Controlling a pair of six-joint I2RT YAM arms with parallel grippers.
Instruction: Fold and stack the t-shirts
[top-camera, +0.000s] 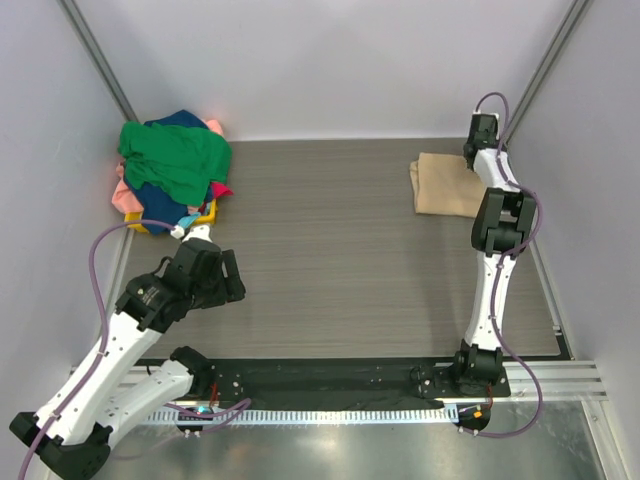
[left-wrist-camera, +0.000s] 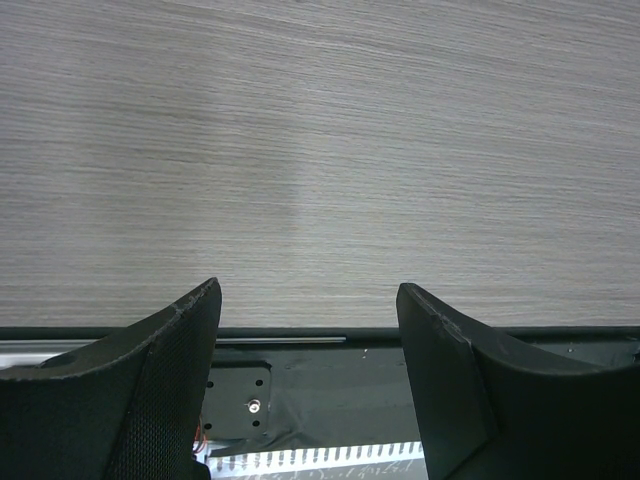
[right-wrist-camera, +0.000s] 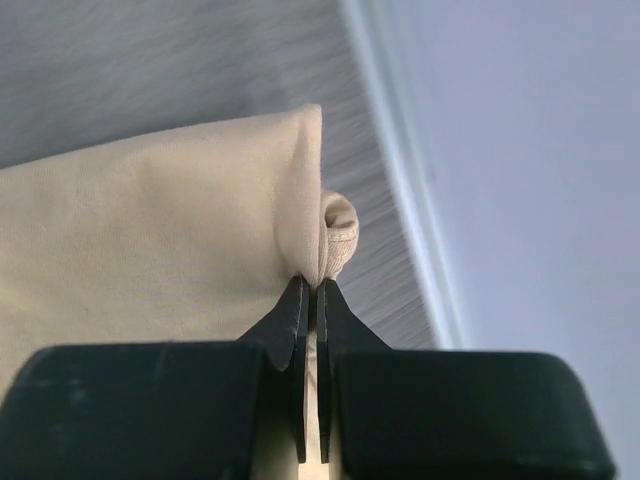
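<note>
Next, my right gripper needs to drag the tan t-shirt's edge toward the wall and release it, since bare table still lies to the gripper's right in the wrist view.
A folded tan t-shirt lies at the far right of the table. My right gripper is shut on its right edge; in the right wrist view the gripper pinches a fold of the tan cloth. A heap of t-shirts, green on top with navy blue and pink below, sits at the far left. My left gripper is open and empty over bare table near the front left; its fingers stand wide apart in the left wrist view.
A small yellow basket holds the heap of shirts at the far left. White walls enclose the table on the left, back and right. The black base rail runs along the near edge.
</note>
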